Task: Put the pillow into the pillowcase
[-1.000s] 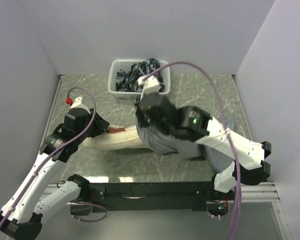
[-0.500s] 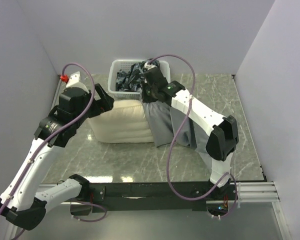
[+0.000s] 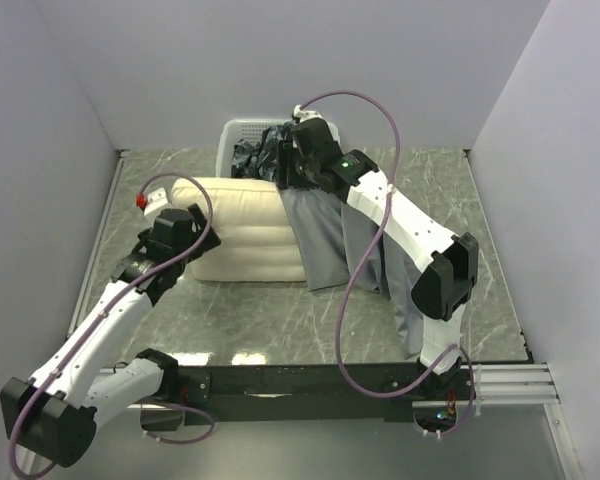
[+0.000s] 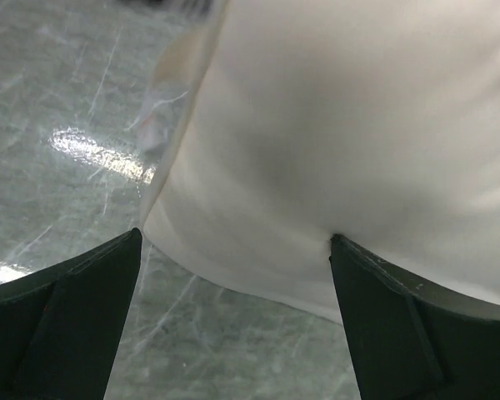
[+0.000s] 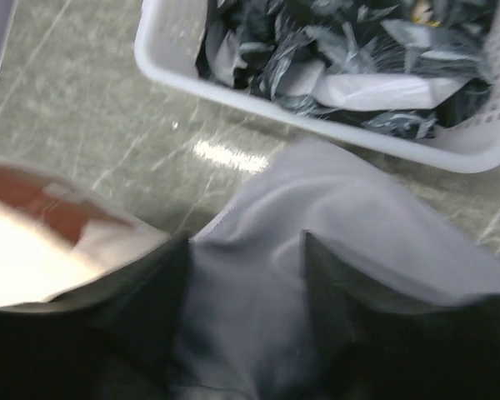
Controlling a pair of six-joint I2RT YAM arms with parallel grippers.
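My left gripper should next move down and to the right in the top view, onto the pillow's uncovered end (image 3: 218,252), because that end is outside the pillowcase (image 3: 325,245).
The cream pillow (image 3: 242,228) lies at the left middle of the table, its right end inside the mouth of the grey pillowcase (image 3: 325,245), which trails toward the front right. My left gripper (image 3: 206,242) is open at the pillow's near left edge. In the left wrist view the pillow (image 4: 342,125) bulges above the wide-spread left gripper (image 4: 235,243), and its right finger touches the fabric. My right gripper (image 3: 285,180) sits at the pillowcase's far edge by the basket. In the right wrist view its jaws (image 5: 242,250) stand apart with slack grey pillowcase (image 5: 358,225) between them. A brown print shows on the pillow (image 5: 33,250).
A white basket (image 3: 226,150) of dark plastic bags stands at the back, directly behind the right gripper; its rim (image 5: 175,71) is close in the right wrist view. Grey walls enclose the marbled table (image 3: 160,330) on three sides.
The left gripper opened, let go of the pillow and dropped to its near left edge. The right gripper carried the pillowcase back toward the basket, then spread its jaws.
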